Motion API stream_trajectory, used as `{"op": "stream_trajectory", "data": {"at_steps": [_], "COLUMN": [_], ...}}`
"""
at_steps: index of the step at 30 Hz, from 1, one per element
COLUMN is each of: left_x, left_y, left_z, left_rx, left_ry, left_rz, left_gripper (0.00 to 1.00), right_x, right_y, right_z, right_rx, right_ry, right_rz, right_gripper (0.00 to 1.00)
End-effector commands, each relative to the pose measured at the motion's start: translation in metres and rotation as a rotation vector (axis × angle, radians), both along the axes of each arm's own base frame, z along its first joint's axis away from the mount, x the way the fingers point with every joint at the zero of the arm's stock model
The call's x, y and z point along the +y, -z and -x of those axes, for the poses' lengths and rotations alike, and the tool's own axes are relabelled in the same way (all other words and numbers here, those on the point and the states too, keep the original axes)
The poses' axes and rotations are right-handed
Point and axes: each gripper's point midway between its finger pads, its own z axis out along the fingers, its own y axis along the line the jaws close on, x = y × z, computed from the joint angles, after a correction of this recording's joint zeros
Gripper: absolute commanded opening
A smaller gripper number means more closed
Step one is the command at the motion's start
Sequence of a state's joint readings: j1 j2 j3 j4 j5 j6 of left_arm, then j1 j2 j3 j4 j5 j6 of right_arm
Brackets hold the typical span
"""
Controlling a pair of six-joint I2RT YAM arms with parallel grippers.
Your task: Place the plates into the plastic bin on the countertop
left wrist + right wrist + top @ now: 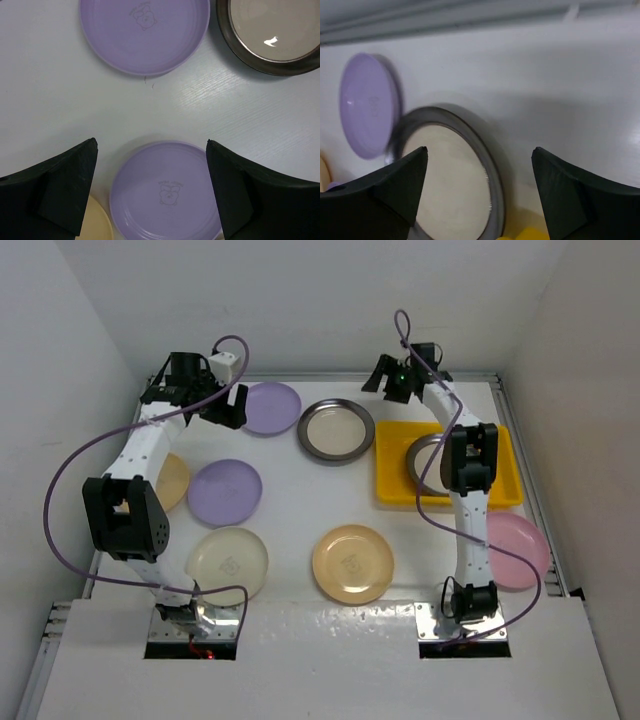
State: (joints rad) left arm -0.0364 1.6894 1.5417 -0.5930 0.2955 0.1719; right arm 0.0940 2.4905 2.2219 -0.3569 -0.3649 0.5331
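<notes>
I should next move my right gripper down and left in the top view onto the grey-rimmed plate's edge by the bin, which is nearest its open fingers.
Several plates lie on the white countertop (pixel 290 525): two lavender plates (pixel 272 407) (pixel 225 491), a grey-rimmed plate (pixel 336 430), a cream plate (pixel 228 560), a yellow-orange plate (pixel 352 563) and a pink plate (pixel 518 548). The yellow plastic bin (pixel 500 485) holds another grey-rimmed plate (pixel 428 455), partly hidden by the right arm. My left gripper (pixel 228 408) (pixel 151 143) hangs open between the lavender plates (pixel 145 32) (pixel 167 192). My right gripper (pixel 392 382) (pixel 479 150) is open and empty above the bin's back left corner, facing the grey-rimmed plate (pixel 450 185).
A pale yellow plate (pixel 174 480) lies half hidden under the left arm. White walls close in the back and both sides, and a raised rim (pixel 535 490) runs along the right edge. The pink plate sits against the right arm's lower link.
</notes>
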Motion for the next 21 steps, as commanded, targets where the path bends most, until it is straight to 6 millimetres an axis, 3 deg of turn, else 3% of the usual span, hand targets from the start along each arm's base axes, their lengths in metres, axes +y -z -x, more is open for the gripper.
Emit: {"op": "stream_trajectory", "data": {"at_steps": [1,2,3,5,6,7,9,16,19,20,21], "left_x": [0.006,0.004,0.004,0.004,0.004,0.004,0.004,-0.003,-0.003,-0.003,-0.003], "left_y": [-0.008,-0.004,-0.004,0.0,0.005,0.005,0.009,0.027,0.027,0.027,0.027], "left_z": [-0.006,-0.006,-0.006,-0.007,-0.008,-0.008,-0.009,-0.001,-0.001,-0.001,-0.001], "left_rx": [-0.023,-0.014,-0.014,-0.005,0.006,0.006,0.015,0.063,0.063,0.063,0.063], "left_ry": [-0.016,-0.01,-0.01,-0.01,-0.01,-0.01,-0.01,0.012,0.012,0.012,0.012], "left_rz": [0.011,0.016,0.017,0.016,0.016,0.016,0.016,0.027,0.027,0.027,0.027], "left_gripper": [0.9,0.9,0.9,0.9,0.9,0.9,0.9,0.9,0.9,0.9,0.9], "right_x": [0.026,0.035,0.04,0.05,0.051,0.052,0.054,0.066,0.076,0.085,0.088], "right_y": [0.008,-0.012,0.005,0.004,0.022,0.015,0.037,0.077,0.081,0.083,0.074], "right_z": [0.001,-0.006,-0.002,-0.001,0.007,0.008,0.02,0.031,0.043,0.049,0.052], "right_rx": [0.004,-0.039,0.011,0.008,0.053,0.024,0.074,0.174,0.198,0.199,0.188], "right_ry": [-0.038,-0.061,-0.081,-0.117,-0.115,-0.129,-0.135,-0.16,-0.204,-0.238,-0.249], "right_rz": [-0.12,-0.128,-0.129,-0.125,-0.119,-0.101,-0.085,-0.093,-0.104,-0.1,-0.098], "right_gripper": [0.81,0.8,0.78,0.77,0.75,0.75,0.73,0.56,0.47,0.29,0.21]}}
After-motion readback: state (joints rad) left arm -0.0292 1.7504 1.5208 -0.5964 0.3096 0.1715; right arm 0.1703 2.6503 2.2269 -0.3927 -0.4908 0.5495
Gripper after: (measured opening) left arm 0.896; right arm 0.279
